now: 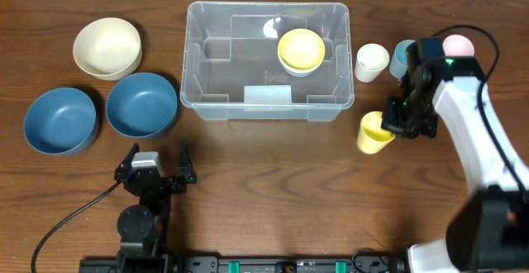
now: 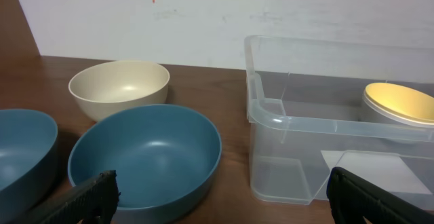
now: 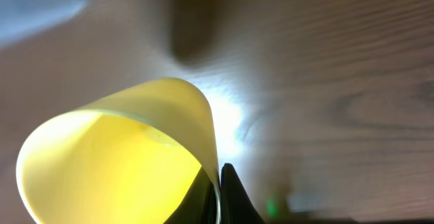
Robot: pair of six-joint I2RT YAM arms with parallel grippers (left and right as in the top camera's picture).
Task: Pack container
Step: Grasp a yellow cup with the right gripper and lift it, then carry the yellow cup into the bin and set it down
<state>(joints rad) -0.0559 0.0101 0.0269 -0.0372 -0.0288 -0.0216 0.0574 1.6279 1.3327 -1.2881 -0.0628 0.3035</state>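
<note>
I should next lift my right gripper outward over the container's side, lower it onto the container's bare bottom on the yellow bowl's near side and release the cup.
The clear plastic container (image 1: 266, 60) stands at the table's back middle with a yellow bowl (image 1: 301, 50) inside it; the left wrist view shows the container (image 2: 285, 119) and the yellow bowl (image 2: 400, 105) too. To the container's right, my right gripper (image 1: 392, 122) is shut on the rim of a yellow cup (image 1: 374, 132), which is upright, its mouth up. In the right wrist view the right gripper (image 3: 218, 193) pinches the yellow cup (image 3: 115, 163) wall, one finger inside and one outside. My left gripper (image 1: 157, 159) is open near the front left, holding nothing.
A cream bowl (image 1: 107, 47) and two blue bowls (image 1: 141, 104) (image 1: 59, 120) lie left of the container. A white cup (image 1: 371, 61), a blue cup (image 1: 404, 55) and a pink cup (image 1: 459, 45) stand at the back right. A cable (image 1: 70, 219) trails front left.
</note>
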